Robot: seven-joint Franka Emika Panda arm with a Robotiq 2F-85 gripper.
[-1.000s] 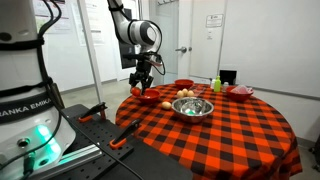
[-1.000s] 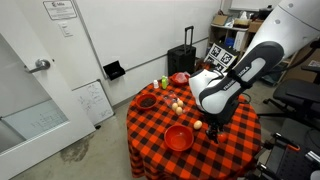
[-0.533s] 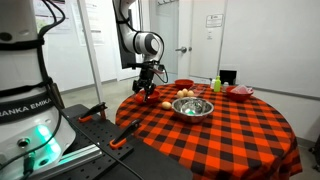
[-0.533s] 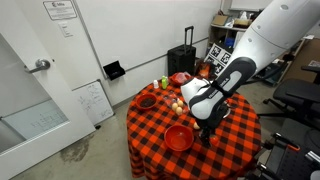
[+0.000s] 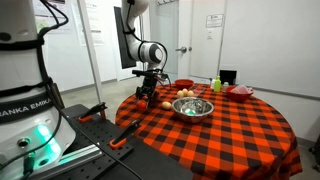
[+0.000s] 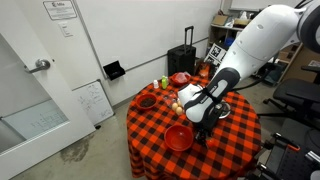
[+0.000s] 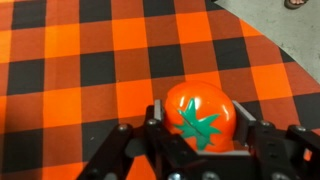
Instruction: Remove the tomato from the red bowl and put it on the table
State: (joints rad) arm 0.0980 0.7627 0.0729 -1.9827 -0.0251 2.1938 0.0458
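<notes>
I will lower my gripper next toward the cloth (image 5: 145, 108) beside the orange-red bowl and let go of the tomato. Only bare checked cloth is under the tomato, clear of that bowl.
My gripper (image 7: 202, 138) is shut on the tomato (image 7: 200, 115), an orange-red ball with a green star-shaped top. In the wrist view only the checked cloth of the table (image 7: 70, 70) lies under it; the bowl is out of that view. In an exterior view the gripper (image 6: 203, 130) is low over the table (image 6: 235, 145), just beside the orange-red bowl (image 6: 178, 138). In an exterior view the gripper (image 5: 149, 97) hides most of that bowl (image 5: 139, 97). I cannot tell whether the tomato touches the cloth.
A shiny steel bowl (image 5: 193, 107) stands mid-table. A darker red bowl (image 6: 147, 101), a pinkish-red dish (image 5: 240, 92), eggs (image 6: 178, 104) and a green bottle (image 6: 165, 83) stand further off. A small tan, egg-shaped thing (image 5: 165, 103) lies near the gripper.
The arm has come down and slightly sideways towards the bowl, carrying the tomato, and the gripper is now lower, close to the cloth beside the bowl.
</notes>
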